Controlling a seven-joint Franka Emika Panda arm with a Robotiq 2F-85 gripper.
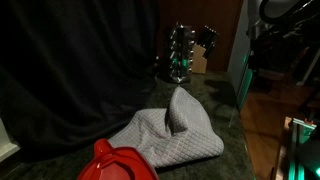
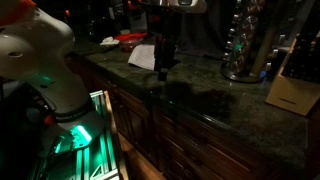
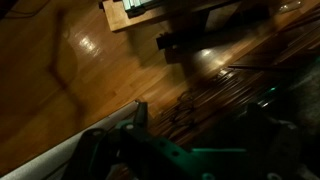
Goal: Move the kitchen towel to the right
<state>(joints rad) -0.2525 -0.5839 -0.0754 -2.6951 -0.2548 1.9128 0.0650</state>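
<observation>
The towel's raised peak (image 1: 179, 96) stands clear of the granite. I will next move my gripper outward over the counter and close it on that peak.
The kitchen towel (image 1: 175, 135) is grey and quilted. It lies crumpled on the dark granite counter (image 1: 215, 100), with one fold standing up in a peak. It also shows as a pale patch in an exterior view (image 2: 143, 56). My gripper (image 2: 163, 70) hangs dark and upright well away from the towel, out by the counter's front edge. In the wrist view the two fingers (image 3: 205, 115) stand well apart with mostly dark cabinet fronts between them and no cloth. The picture is very dim.
A red lid-like object (image 1: 115, 165) sits next to the towel and also shows in the other exterior view (image 2: 130, 38). A spice rack (image 1: 180, 52) and a knife block (image 2: 293, 88) stand further along the counter. The white arm base (image 2: 45, 60) glows green below.
</observation>
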